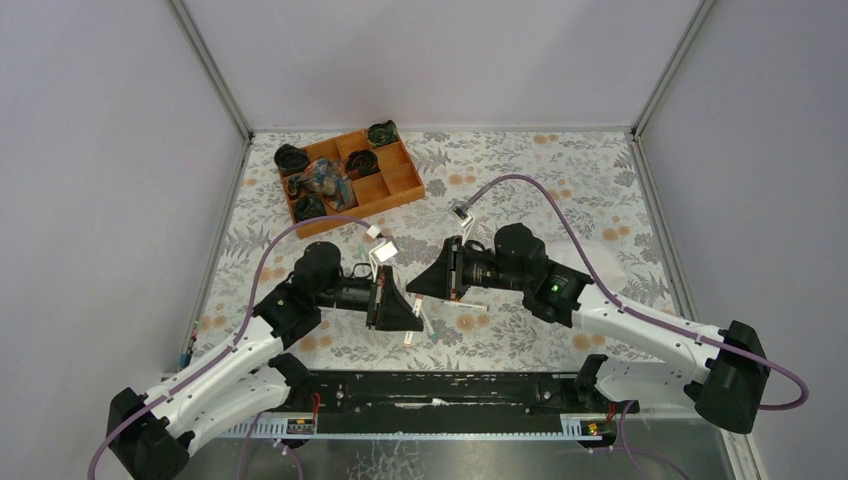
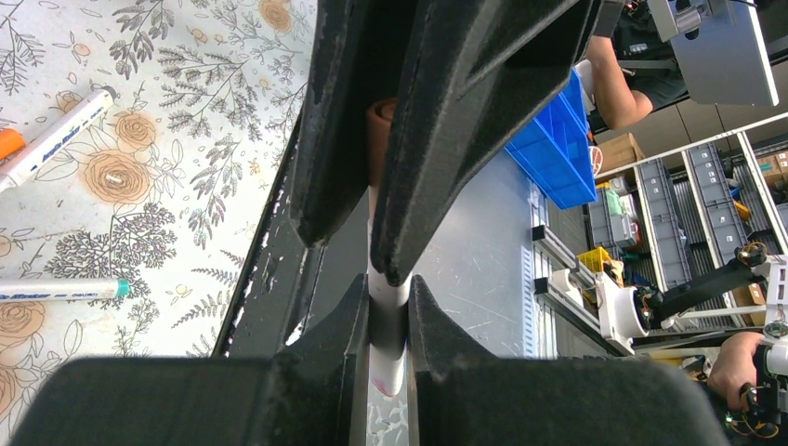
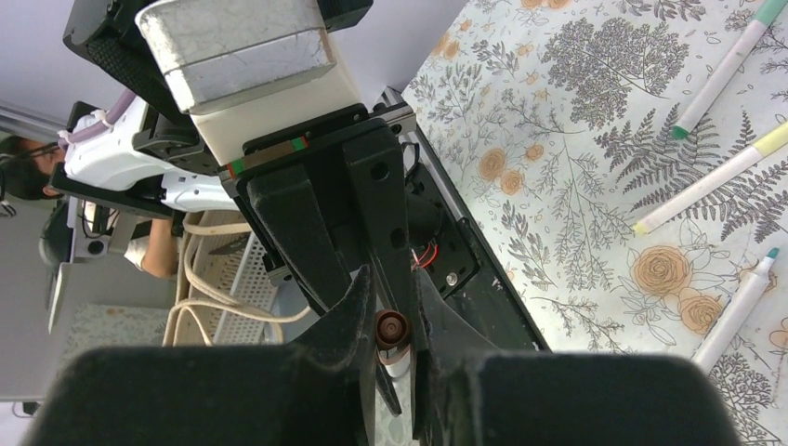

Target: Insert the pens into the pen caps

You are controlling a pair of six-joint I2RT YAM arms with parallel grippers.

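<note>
My left gripper tips downward next, lowering to release beside the teal-tipped pen, which lies below the gripper, since the white pen's end is capped.
My left gripper (image 2: 387, 290) is shut on a white pen (image 2: 387, 346), which runs straight up from its jaws. The pen's far end reaches a brown pen cap (image 2: 378, 128) held by my right gripper (image 3: 391, 295), shut on the cap (image 3: 391, 329). White pen (image 3: 399, 365) shows just under the cap; how deep it sits inside is hidden. From above, the left gripper (image 1: 403, 310) and the right gripper (image 1: 428, 281) meet tip to tip over the table's middle. More pens lie loose: one teal-tipped (image 2: 63, 291), one with an orange cap (image 2: 7, 144), one yellow (image 3: 714, 182).
An orange wooden tray (image 1: 405, 187) with dark objects in its compartments stands at the back left. Loose pens lie near the grippers (image 1: 381, 247) and a green-tipped one (image 3: 723, 72) to the right. A black rail (image 1: 440, 392) runs along the near edge.
</note>
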